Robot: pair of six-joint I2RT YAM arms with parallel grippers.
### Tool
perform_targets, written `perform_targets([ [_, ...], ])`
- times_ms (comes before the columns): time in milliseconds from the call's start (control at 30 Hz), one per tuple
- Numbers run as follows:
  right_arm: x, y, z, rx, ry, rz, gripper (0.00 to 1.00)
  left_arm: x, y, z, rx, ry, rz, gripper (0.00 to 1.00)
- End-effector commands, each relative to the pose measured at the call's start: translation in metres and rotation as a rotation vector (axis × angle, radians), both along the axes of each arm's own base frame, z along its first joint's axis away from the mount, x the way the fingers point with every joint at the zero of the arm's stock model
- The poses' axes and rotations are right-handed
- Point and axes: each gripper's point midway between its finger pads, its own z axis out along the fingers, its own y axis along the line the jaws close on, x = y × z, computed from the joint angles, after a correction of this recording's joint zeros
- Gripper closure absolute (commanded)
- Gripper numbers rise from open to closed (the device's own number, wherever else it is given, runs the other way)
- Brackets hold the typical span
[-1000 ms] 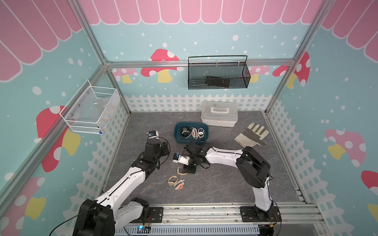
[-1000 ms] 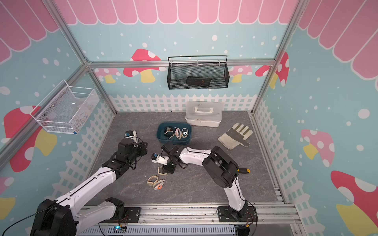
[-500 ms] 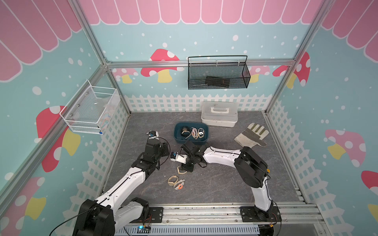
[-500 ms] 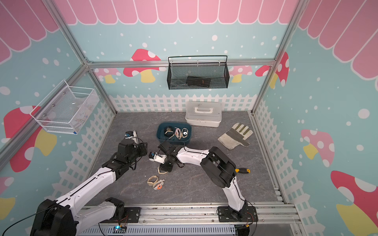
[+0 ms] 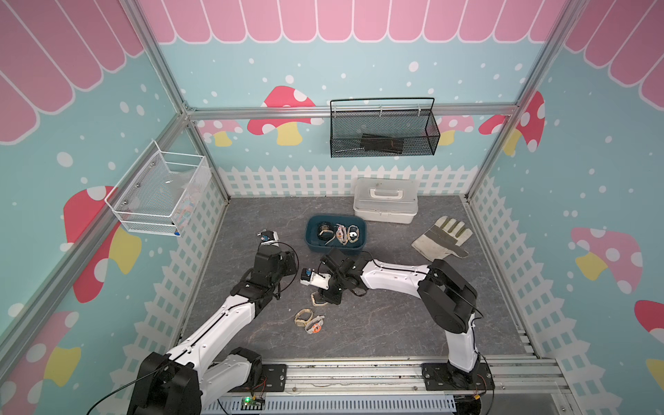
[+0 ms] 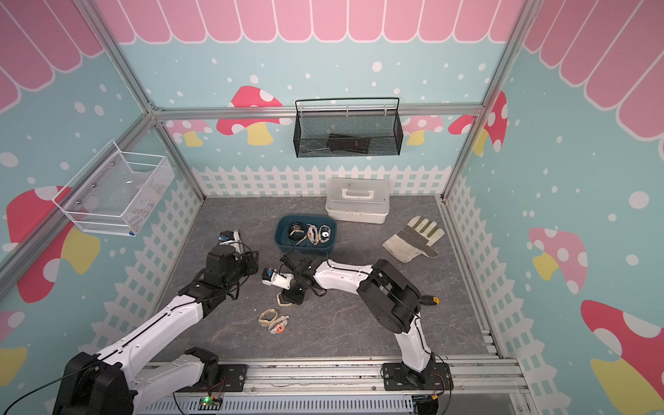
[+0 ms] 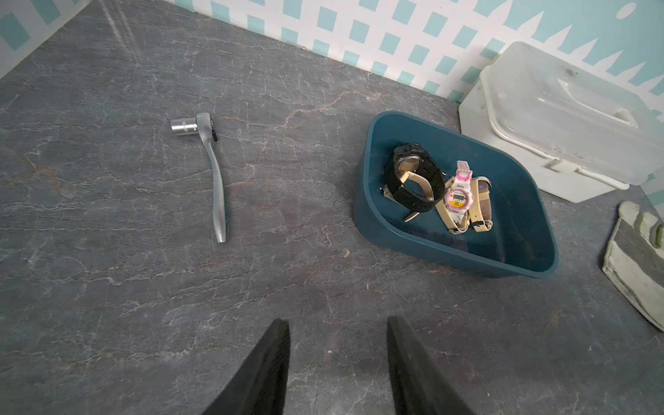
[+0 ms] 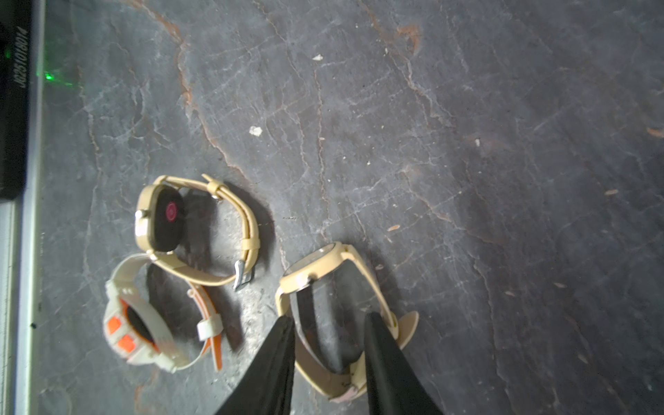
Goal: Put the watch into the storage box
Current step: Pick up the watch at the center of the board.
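My right gripper is open above the watch's strap, which stands on edge, and needs to move down and back onto the side of the tan watch's strap nearest the front bar (image 5: pixel 318 304) (image 8: pixel 304 358).
The storage box (image 5: pixel 309 237) (image 6: pixel 280 240) (image 7: pixel 431 251) is a dark teal tub at mid-floor. It holds several watches, among them a black one (image 7: pixel 413 179) and a pink one (image 7: pixel 456 197). A tan watch (image 8: pixel 316 266) (image 5: pixel 317 299) (image 6: pixel 284 300) stands on its edge on the floor in front of the box. My right gripper (image 8: pixel 328 321) (image 5: pixel 328 296) is low over it and open, its fingers on either side of the strap loop. My left gripper (image 7: pixel 337 323) (image 5: pixel 289 260) is open over bare floor, left of the box, with nothing between its fingers.
Two more watches lie nearer the front rail: a tan one with a black face (image 8: pixel 161 215) (image 5: pixel 303 318) and a white-and-orange one (image 8: pixel 133 330) (image 5: pixel 314 327). A steel ratchet (image 7: pixel 215 179), a white lidded case (image 5: pixel 386 199) and a work glove (image 5: pixel 442 237) are on the floor. A black mesh basket (image 5: pixel 382 133) hangs on the back wall.
My right arm has shifted slightly left over the tan watch. The watches on the floor and my left arm have not moved.
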Motion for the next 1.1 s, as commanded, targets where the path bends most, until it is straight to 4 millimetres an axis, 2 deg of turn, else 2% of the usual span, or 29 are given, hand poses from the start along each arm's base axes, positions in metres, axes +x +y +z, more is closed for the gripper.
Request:
perform_targets([
  [0,-0.024,0.002,0.009,0.024,0.012,0.047,0.65,-0.003,0.003,-0.002,0.009,0.004,0.003,0.52],
  [133,-0.03,-0.001,-0.003,-0.015,0.006,0.051,0.64,-0.001,0.002,-0.002,0.004,0.005,0.0,0.53],
  [300,-0.019,-0.002,-0.018,-0.077,-0.031,0.021,0.63,0.0,0.0,-0.001,0.004,0.002,-0.009,0.53],
  [467,-0.016,-0.002,-0.015,-0.09,-0.068,0.023,0.63,-0.001,0.001,-0.001,0.007,0.001,-0.005,0.53],
  [733,-0.013,0.001,-0.025,-0.108,-0.069,0.025,0.64,0.002,-0.001,-0.002,0.008,0.009,-0.012,0.53],
  [867,-0.013,0.005,-0.028,-0.107,-0.061,0.032,0.69,0.001,0.0,-0.003,0.011,0.009,-0.012,0.53],
  [1067,-0.014,0.005,-0.029,-0.109,-0.061,0.035,0.88,0.0,0.001,-0.003,0.013,0.007,-0.008,0.53],
])
